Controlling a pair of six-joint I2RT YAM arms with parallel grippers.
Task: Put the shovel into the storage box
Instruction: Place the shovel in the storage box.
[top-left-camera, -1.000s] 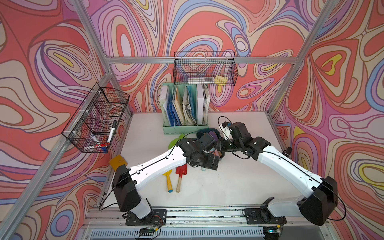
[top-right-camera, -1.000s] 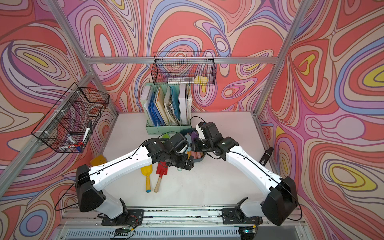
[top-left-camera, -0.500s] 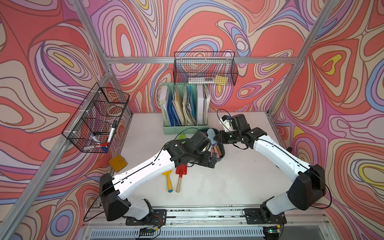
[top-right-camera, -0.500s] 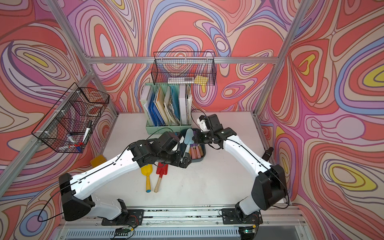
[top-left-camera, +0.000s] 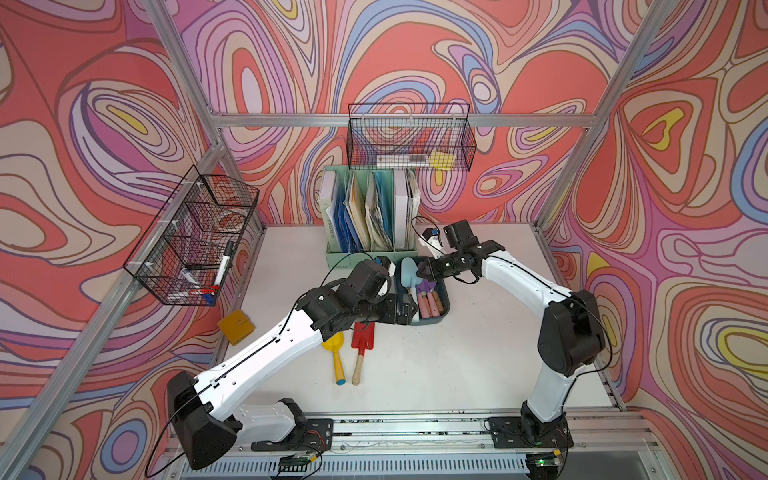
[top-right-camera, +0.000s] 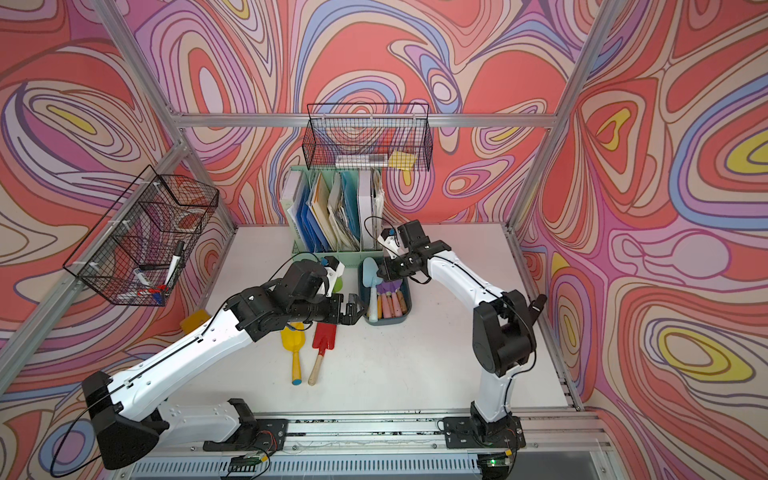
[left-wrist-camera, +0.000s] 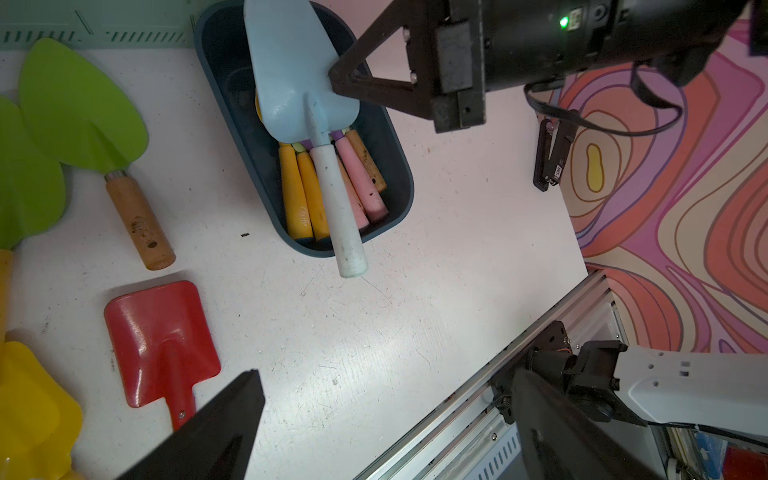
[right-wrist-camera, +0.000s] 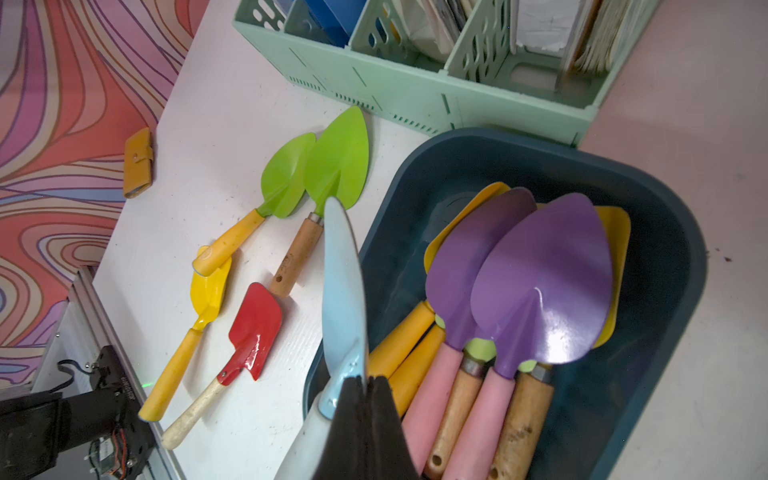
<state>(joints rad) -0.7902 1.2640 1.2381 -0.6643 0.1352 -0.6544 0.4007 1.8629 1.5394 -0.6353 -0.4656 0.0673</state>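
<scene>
My right gripper should move down next and let go of the light blue shovel's blade where a free strip (right-wrist-camera: 401, 276) shows beside the purple blades, along the side of the box by the green shovels.
The storage box (top-left-camera: 445, 300) (top-right-camera: 409, 300) is a dark teal tub on the white table in front of the file holder, and several purple and yellow shovels lie in it. My right gripper (top-left-camera: 422, 274) (top-right-camera: 385, 272) (right-wrist-camera: 368, 380) is shut on the blade edge of a light blue shovel (top-left-camera: 409, 272) (left-wrist-camera: 291, 75) (right-wrist-camera: 343, 282). This shovel is tilted over the box's left side, and its white handle reaches past the near rim (left-wrist-camera: 399, 166). My left gripper (top-left-camera: 409, 309) (left-wrist-camera: 386, 374) is open and empty, just left of the box's near end.
A red shovel (top-left-camera: 362, 336) and a yellow shovel (top-left-camera: 334, 347) lie on the table under my left arm. Two green shovels (right-wrist-camera: 336, 166) lie left of the box. The mint file holder (top-left-camera: 370, 216) stands behind it. A tan wallet (top-left-camera: 236, 326) lies at the left edge. Wire baskets hang on the walls.
Both grippers were bunched over the box. My left arm has since drawn back toward the front left, uncovering the blue shovel. My right arm has moved down and toward the file holder, still gripping the blade.
</scene>
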